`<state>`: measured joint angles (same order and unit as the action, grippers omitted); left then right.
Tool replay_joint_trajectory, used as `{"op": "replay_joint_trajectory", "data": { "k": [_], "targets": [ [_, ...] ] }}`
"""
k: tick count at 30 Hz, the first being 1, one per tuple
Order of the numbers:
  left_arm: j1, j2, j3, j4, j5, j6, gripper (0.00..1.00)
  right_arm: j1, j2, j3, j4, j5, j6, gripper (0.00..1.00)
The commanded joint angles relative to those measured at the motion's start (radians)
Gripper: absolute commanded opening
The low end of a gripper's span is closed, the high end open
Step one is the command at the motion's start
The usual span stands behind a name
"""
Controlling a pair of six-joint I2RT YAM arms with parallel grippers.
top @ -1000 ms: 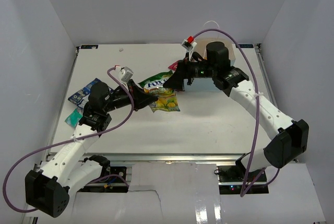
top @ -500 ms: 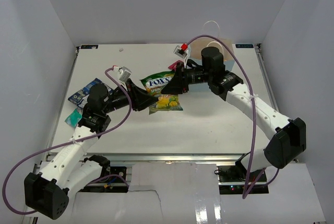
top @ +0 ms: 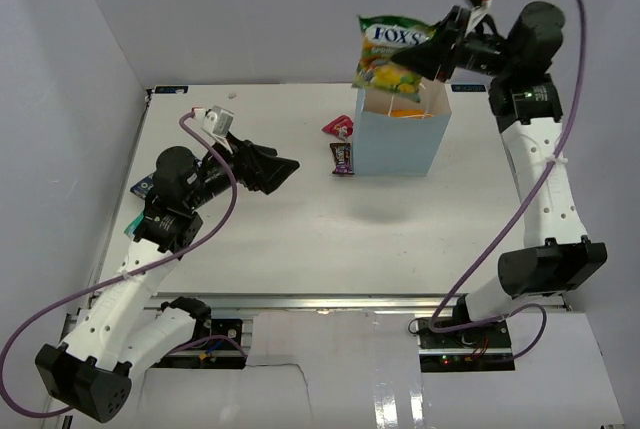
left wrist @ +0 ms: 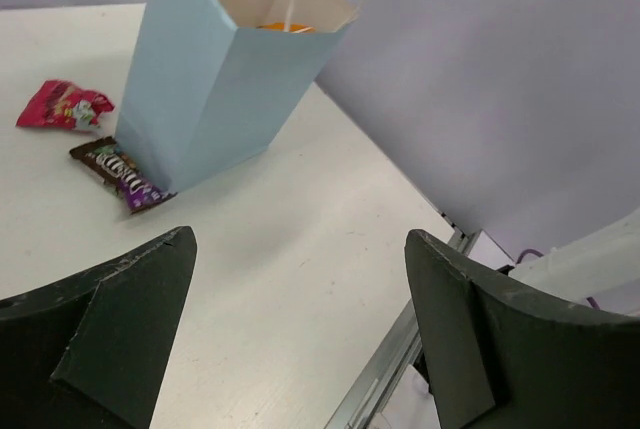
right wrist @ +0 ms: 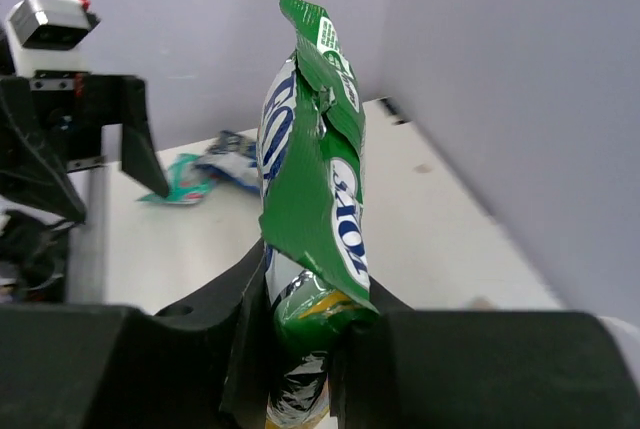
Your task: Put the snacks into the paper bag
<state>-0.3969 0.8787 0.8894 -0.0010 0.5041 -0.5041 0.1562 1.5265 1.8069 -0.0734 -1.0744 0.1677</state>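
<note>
My right gripper will next tip downward and lower to the right in the top view to the paper bag's opening (top: 408,102), because the green candy bag (top: 393,52) points sideways.
The light-blue paper bag (top: 400,141) (left wrist: 210,79) stands upright at the back of the table, with something orange (top: 405,112) (left wrist: 278,26) inside it. My right gripper (top: 441,50) (right wrist: 300,299) is shut on the green candy bag (top: 393,52) (right wrist: 312,179), which hangs in the air above the bag's open top. My left gripper (top: 283,166) (left wrist: 300,279) is open and holds nothing, high over the table to the left of the paper bag. A red packet (top: 338,128) (left wrist: 62,107) and a dark purple wrapper (top: 342,157) (left wrist: 122,171) lie at the bag's left foot.
A blue packet (top: 144,186) (right wrist: 236,147) and a teal packet (top: 130,225) (right wrist: 180,181) lie near the table's left edge, partly hidden by my left arm. Grey walls close in the table on three sides. White cord handles rise from the bag's mouth.
The right gripper shut on the green candy bag and raised it to above the paper bag. The left gripper opened, let the bag go and drew back.
</note>
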Motion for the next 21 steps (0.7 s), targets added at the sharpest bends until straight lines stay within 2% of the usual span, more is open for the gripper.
{"op": "replay_joint_trajectory", "data": {
  "k": [1, 6, 7, 11, 19, 21],
  "targets": [
    [-0.002, 0.034, 0.025, -0.152, -0.082, 0.027, 0.96, -0.093, 0.033, 0.156, 0.06, 0.037, -0.051, 0.14],
    [0.0, 0.036, -0.006, -0.16, -0.127, 0.001, 0.96, -0.196, 0.112, 0.236, 0.032, 0.18, -0.158, 0.18],
    [0.0, 0.037, -0.006, -0.172, -0.137, 0.001, 0.96, -0.198, 0.136, 0.246, 0.009, 0.218, -0.262, 0.18],
    [0.003, 0.04, -0.001, -0.223, -0.22, -0.01, 0.96, -0.199, 0.153, 0.182, -0.051, 0.269, -0.437, 0.18],
    [0.018, 0.057, 0.008, -0.293, -0.323, -0.091, 0.96, -0.199, 0.136, -0.029, -0.118, 0.128, -0.568, 0.21],
    [0.036, 0.075, 0.014, -0.312, -0.34, -0.129, 0.96, -0.195, 0.136, -0.058, -0.135, 0.119, -0.586, 0.29]
  ]
}}
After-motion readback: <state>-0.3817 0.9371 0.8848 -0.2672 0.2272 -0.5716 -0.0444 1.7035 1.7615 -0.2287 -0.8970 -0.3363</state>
